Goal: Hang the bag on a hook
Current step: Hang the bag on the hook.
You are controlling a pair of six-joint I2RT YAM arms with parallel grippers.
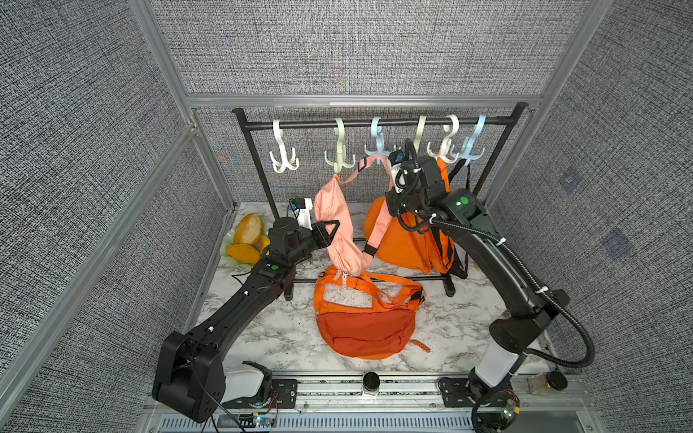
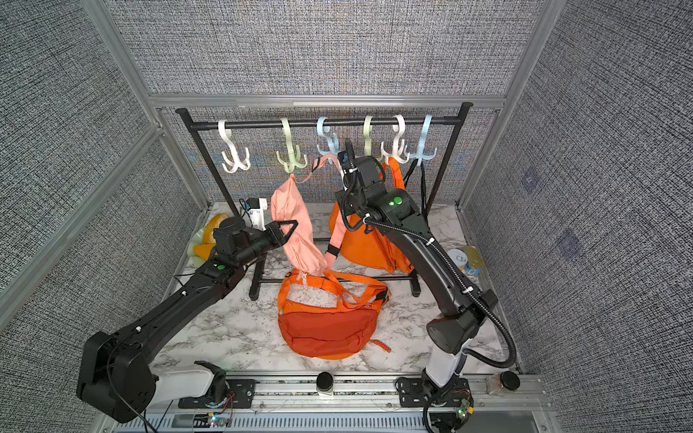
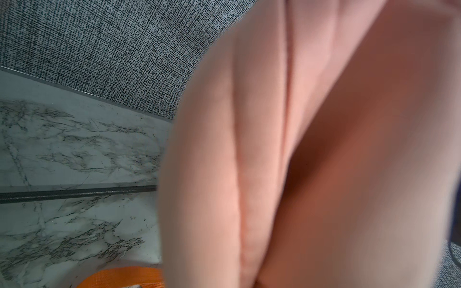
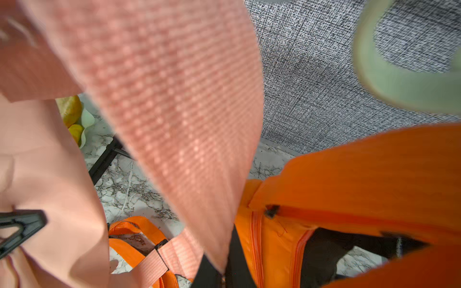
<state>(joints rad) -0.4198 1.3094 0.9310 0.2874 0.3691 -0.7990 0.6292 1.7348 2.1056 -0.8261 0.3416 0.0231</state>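
Note:
The strap reaches the pegs of the blue hook, so my right gripper should move away from the bag's pink body next, toward the hanging orange bag (image 1: 413,244) (image 4: 355,165), and let go of it there.
A pale pink bag (image 1: 333,217) (image 2: 290,213) hangs in the air in front of the black rack (image 1: 375,123). My left gripper (image 1: 332,229) (image 2: 289,229) is shut on the bag's body, and pink cloth (image 3: 299,149) fills the left wrist view. The pink strap (image 1: 369,162) (image 4: 179,112) rises to the prongs of a blue hook (image 1: 378,149) (image 2: 330,148). I cannot tell whether it rests on them. My right gripper (image 1: 392,165) (image 4: 224,275) is shut on the strap just below that hook. A green hook (image 4: 399,87) is close by.
White (image 1: 283,159), green (image 1: 339,159) and further hooks hang along the rack. An orange bag (image 1: 408,240) hangs at the right behind my right arm. Another orange bag (image 1: 365,326) lies on the marble table (image 1: 262,337). Fruit on a plate (image 1: 245,236) sits at far left.

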